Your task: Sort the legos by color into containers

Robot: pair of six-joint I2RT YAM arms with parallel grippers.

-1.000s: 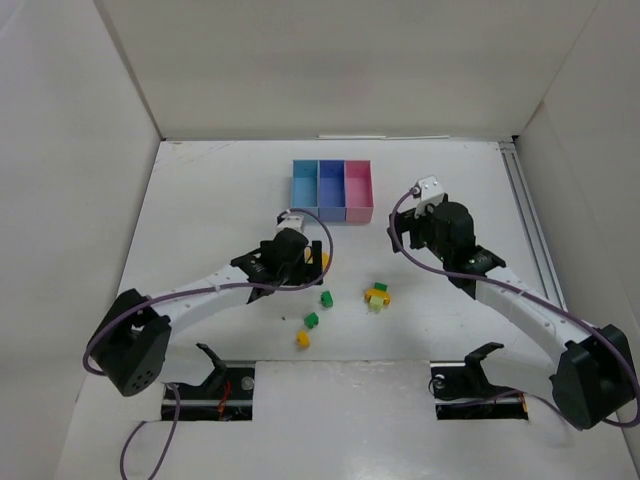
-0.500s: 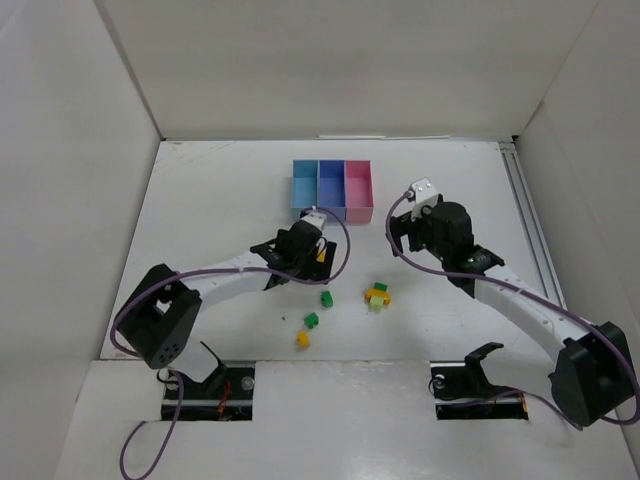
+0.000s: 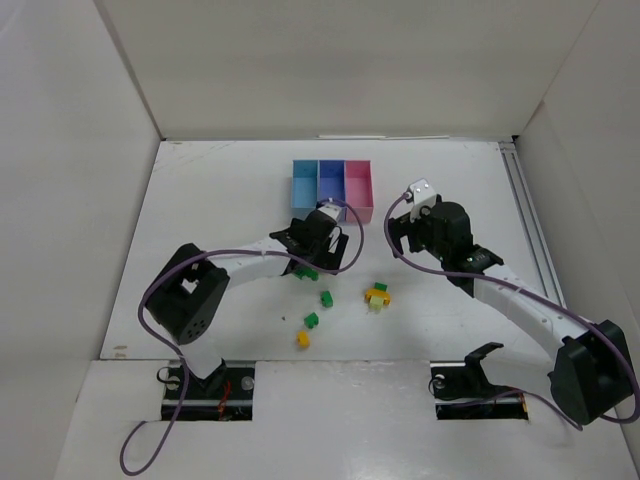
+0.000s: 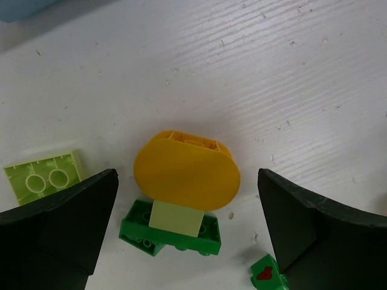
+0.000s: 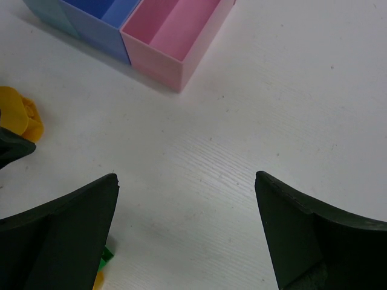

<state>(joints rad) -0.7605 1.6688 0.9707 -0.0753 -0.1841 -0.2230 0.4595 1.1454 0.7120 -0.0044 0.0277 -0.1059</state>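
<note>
The lego lies just below, between the open fingers, so my left gripper will come down slightly and close its fingers on the rounded ends of the yellow-orange lego (image 4: 186, 171).
My left gripper (image 4: 187, 181) is open, low over the table, its fingers on either side of a yellow-orange rounded lego (image 4: 186, 171). That lego rests against a lime piece (image 4: 175, 219) on a dark green brick (image 4: 208, 237). A lime brick (image 4: 43, 177) lies to the left and a small green brick (image 4: 266, 276) by the right finger. In the top view this gripper (image 3: 322, 240) is just below the joined containers (image 3: 332, 190). My right gripper (image 5: 186, 181) is open and empty over bare table, near the pink bin (image 5: 175, 30); in the top view it (image 3: 402, 236) is right of the bins.
More legos lie on the table nearer the arms: green ones (image 3: 326, 298) (image 3: 311, 320), an orange one (image 3: 303, 338) and a mixed cluster (image 3: 377, 295). White walls enclose the table on three sides.
My left arm has swung right and toward the containers, bringing its open gripper over the yellow-orange lego. My right arm has barely moved.
</note>
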